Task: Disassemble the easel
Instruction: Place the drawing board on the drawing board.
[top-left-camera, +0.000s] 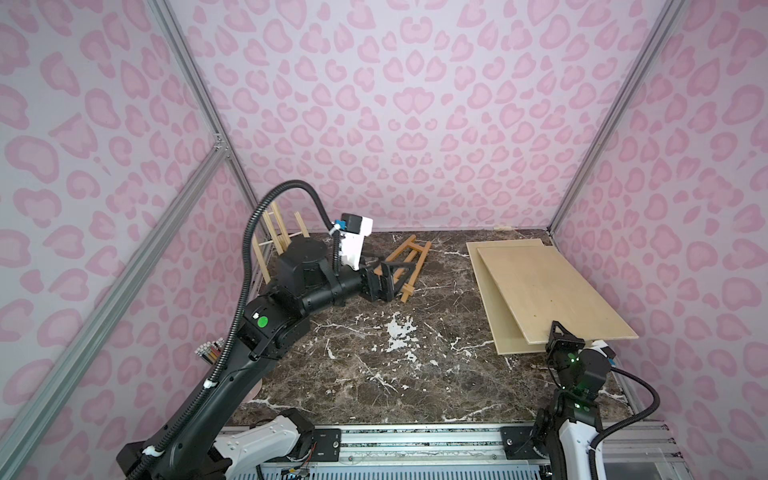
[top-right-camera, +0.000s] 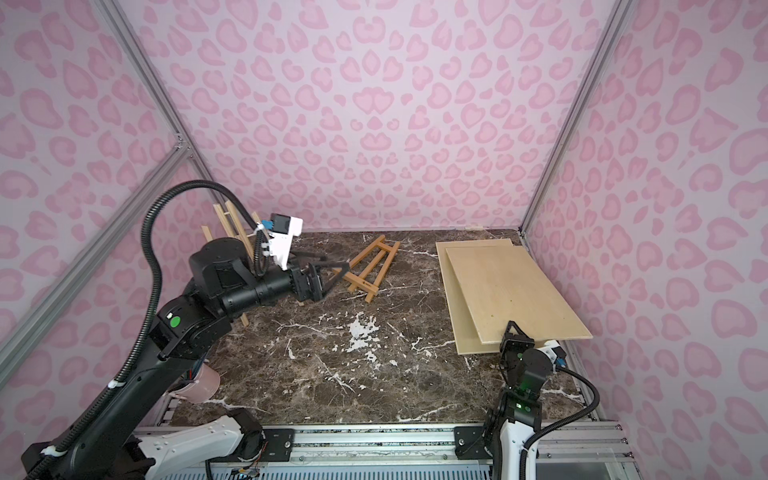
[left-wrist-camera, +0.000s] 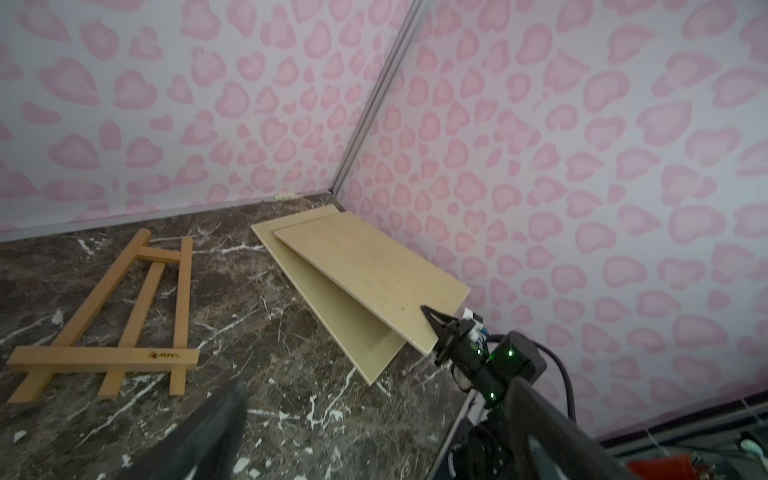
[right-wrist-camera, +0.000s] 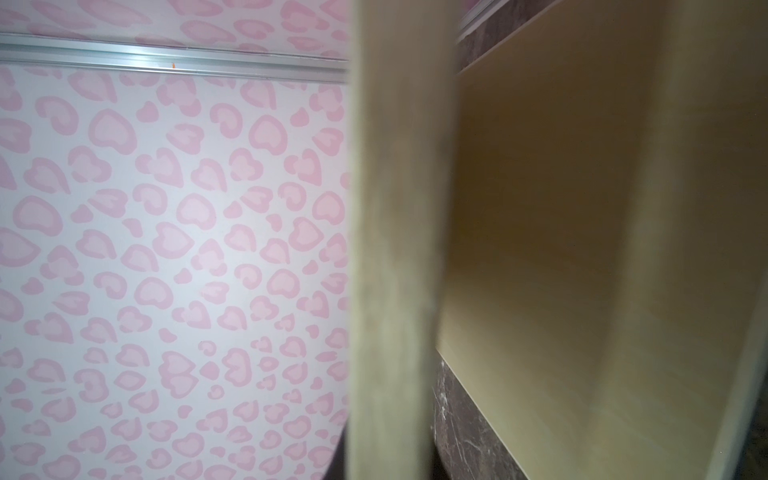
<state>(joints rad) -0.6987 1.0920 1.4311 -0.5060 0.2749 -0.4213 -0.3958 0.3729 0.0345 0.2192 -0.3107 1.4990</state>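
Observation:
The lower board's near end (top-left-camera: 514, 345) (right-wrist-camera: 688, 360) is below. My right gripper should next bring the raised corner of the upper board down toward it, so the gap between them gets smaller, and release.
A brown wooden easel (top-left-camera: 411, 262) (top-right-camera: 372, 266) (left-wrist-camera: 137, 307) lies flat on the marble table toward the back. My left gripper (top-left-camera: 392, 272) (top-right-camera: 328, 268) (left-wrist-camera: 374, 440) hovers at the easel's left end, jaws wide apart with nothing between them. Two pale plywood boards (top-left-camera: 540, 286) (top-right-camera: 507, 286) (left-wrist-camera: 365, 274) are stacked at the right. The upper one is tilted, its near corner raised. My right gripper (top-left-camera: 559, 332) (top-right-camera: 513, 330) (left-wrist-camera: 434, 322) is shut on that corner. In the right wrist view the upper board's edge (right-wrist-camera: 395, 249) fills the middle as a blurred band.
A light wooden frame with four upright posts stands in the back left corner behind my left arm. A pink cup (top-right-camera: 199, 384) with pencils (top-left-camera: 210, 351) stands at the near left edge. Patterned walls close in three sides.

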